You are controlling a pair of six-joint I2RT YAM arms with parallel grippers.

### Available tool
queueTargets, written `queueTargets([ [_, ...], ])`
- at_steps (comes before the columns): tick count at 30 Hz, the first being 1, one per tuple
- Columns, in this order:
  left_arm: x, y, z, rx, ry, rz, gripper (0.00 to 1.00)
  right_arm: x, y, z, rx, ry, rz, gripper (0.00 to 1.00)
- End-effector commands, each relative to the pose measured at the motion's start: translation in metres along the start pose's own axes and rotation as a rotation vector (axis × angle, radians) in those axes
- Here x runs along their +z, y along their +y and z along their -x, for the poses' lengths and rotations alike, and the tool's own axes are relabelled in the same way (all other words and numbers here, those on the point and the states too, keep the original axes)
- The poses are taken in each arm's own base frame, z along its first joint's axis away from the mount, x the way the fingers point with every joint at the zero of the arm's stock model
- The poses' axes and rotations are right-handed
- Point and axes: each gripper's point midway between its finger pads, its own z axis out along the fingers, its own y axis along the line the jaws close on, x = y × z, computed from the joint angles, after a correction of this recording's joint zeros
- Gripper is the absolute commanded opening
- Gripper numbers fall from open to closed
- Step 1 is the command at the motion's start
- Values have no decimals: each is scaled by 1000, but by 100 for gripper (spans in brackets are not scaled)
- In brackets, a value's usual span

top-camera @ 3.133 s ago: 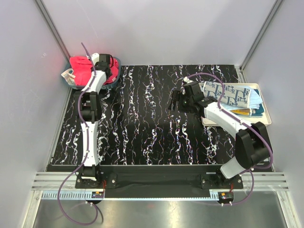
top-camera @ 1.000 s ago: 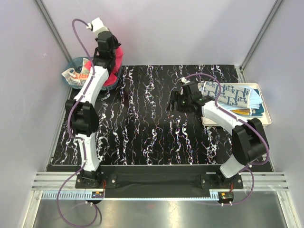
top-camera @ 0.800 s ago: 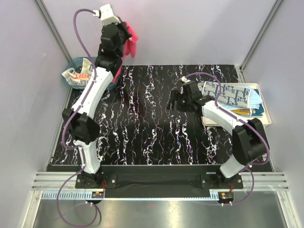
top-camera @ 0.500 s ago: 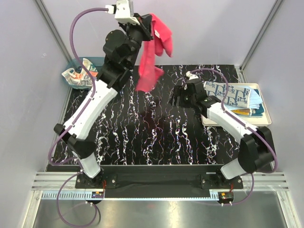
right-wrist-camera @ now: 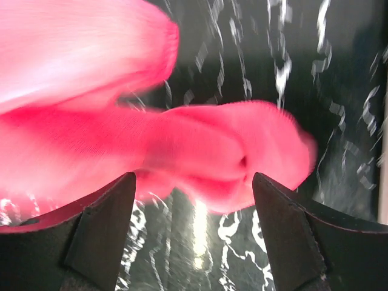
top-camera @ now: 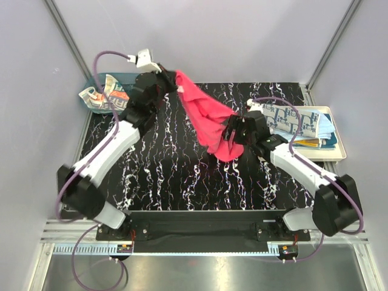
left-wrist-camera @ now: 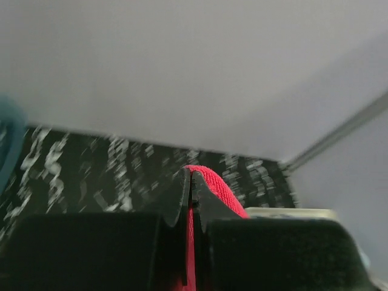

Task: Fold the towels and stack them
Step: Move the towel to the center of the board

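Observation:
My right gripper moves down toward the tabletop and onto the red-pink towel's corner nearest the cream tray next, because its open fingers are still above the cloth.
A plain red-pink towel (top-camera: 209, 121) hangs in the air over the middle of the table, stretched from my left gripper (top-camera: 173, 77) down to the right. The left gripper (left-wrist-camera: 191, 179) is shut on the towel's top edge (left-wrist-camera: 215, 185), with red cloth pinched between its fingers. My right gripper (top-camera: 233, 134) is at the towel's lower end, open. In the right wrist view the towel (right-wrist-camera: 182, 139) is blurred and fills the space just ahead of that gripper (right-wrist-camera: 194, 177), not between its fingertips. More towels lie at both sides.
A teal plastic bin (top-camera: 97, 82) at the back left holds a red/teal lettered towel (top-camera: 108, 88). A cream tray (top-camera: 337, 148) at the right edge carries a white towel with dark blue print (top-camera: 294, 119) on a light blue one (top-camera: 327, 127). White walls enclose the black marbled table (top-camera: 157, 176).
The left arm lifted the red-pink towel out of the bin, raised it high and carried it right over the table. The right gripper barely moved; the left arm brought the towel's lower end to it.

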Motion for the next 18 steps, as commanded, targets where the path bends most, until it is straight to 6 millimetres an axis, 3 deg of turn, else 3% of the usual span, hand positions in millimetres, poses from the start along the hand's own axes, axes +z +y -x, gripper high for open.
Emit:
queueTargets([
  [1, 41, 113, -103, -218, 205, 203, 3, 16, 0, -31, 36, 72, 14, 84],
  [2, 49, 121, -119, -252, 244, 162, 9, 19, 0, -37, 39, 89, 15, 85],
  [4, 59, 164, -137, -289, 270, 238, 13, 25, -4, -46, 38, 123, 5, 85],
  [5, 69, 177, -153, -295, 308, 250, 20, 30, -7, -55, 32, 153, -7, 85],
  [7, 77, 193, -157, -311, 333, 264, 27, 36, -9, -58, 28, 164, -19, 85],
  [8, 79, 195, -154, -313, 335, 267, 37, 39, -14, -63, 21, 183, -39, 85],
  [11, 77, 190, -147, -281, 346, 255, 56, 45, -28, -64, 6, 191, -125, 85],
  [14, 64, 178, -148, -252, 384, 265, 61, 50, -44, -56, 3, 172, -216, 85],
  [16, 49, 156, -148, -215, 395, 244, 62, 53, -52, -47, 25, 155, -245, 85],
  [18, 25, 160, -167, -176, 453, 315, 62, 58, -59, -44, 50, 157, -271, 83],
])
